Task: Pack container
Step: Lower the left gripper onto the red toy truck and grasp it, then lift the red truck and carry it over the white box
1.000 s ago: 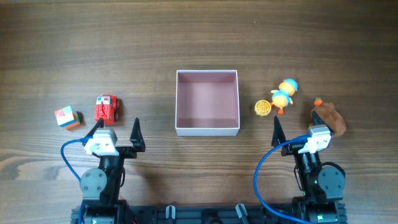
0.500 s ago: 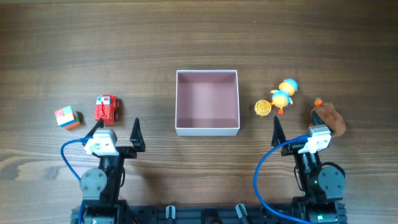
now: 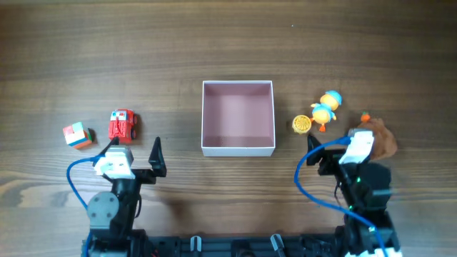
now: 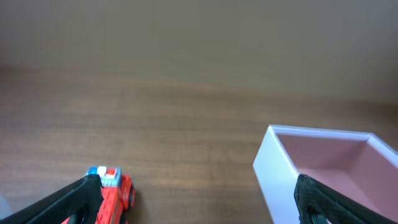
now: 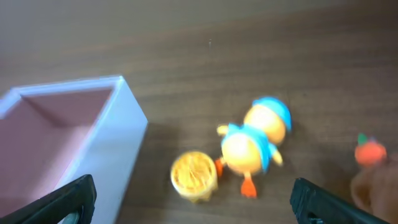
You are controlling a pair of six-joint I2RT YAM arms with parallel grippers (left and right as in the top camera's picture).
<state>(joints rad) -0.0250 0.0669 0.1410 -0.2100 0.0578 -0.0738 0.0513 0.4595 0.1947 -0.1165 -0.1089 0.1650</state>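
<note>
My left gripper is to move outward next, turn downward and go down around the red toy truck's near end, because the truck (image 3: 122, 116) (image 4: 109, 175) is standing outside the empty container.
The container (image 3: 238, 118), a square white-walled box with a pink inside, stands empty at the table's middle; it also shows in the left wrist view (image 4: 323, 168) and the right wrist view (image 5: 68, 137). My left gripper (image 3: 132, 153) is open and empty just below a red toy truck (image 3: 123, 125), which shows in the left wrist view (image 4: 112, 196). A red-and-white cube (image 3: 77, 135) lies further left. My right gripper (image 3: 332, 153) is open and empty, below a yellow round toy (image 3: 303, 124) (image 5: 194, 176) and a yellow-and-blue duck (image 3: 325, 107) (image 5: 255, 146).
A brown toy with an orange tip (image 3: 378, 134) lies at the far right, partly under my right wrist; its orange tip shows in the right wrist view (image 5: 370, 151). Blue cables loop from both arm bases near the front edge.
My right arm has moved forward and a little left, toward the yellow toys, and now covers part of the brown toy. The left arm has barely shifted.
</note>
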